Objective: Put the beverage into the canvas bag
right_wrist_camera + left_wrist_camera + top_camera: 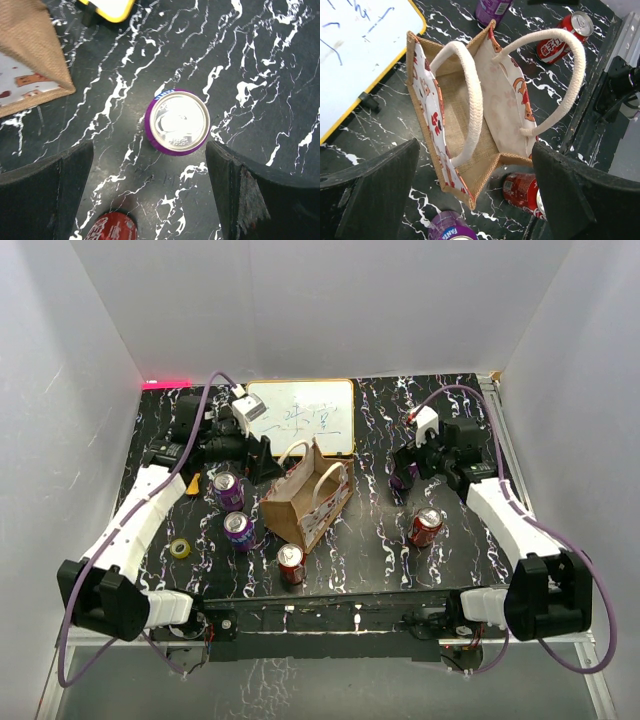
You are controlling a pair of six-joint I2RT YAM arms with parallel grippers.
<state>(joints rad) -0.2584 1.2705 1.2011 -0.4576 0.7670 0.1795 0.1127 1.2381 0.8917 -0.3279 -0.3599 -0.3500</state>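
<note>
The upright purple can is below my open right gripper, and the gripper's fingers are spread wider than the can, so next the gripper will go down to the can, around its silver top (179, 121), and close.
The canvas bag (305, 500) stands open near the table's middle, its two cream handles up. From the left wrist its tan inside (455, 107) looks empty. My left gripper (475, 200) hangs open above the bag's near end, holding nothing. Beverages are several cans on the table. A purple can (177, 122) stands upright just ahead of my right gripper (150, 195), which is open and above it. Two more purple cans (229, 490) (238, 530) stand left of the bag. A red can (291, 563) stands at the bag's front corner, and another red one (425, 527) to its right.
A yellow framed whiteboard (300, 418) lies behind the bag. A yellow tape roll (181, 548) sits near the left arm. White walls close in the table on three sides.
</note>
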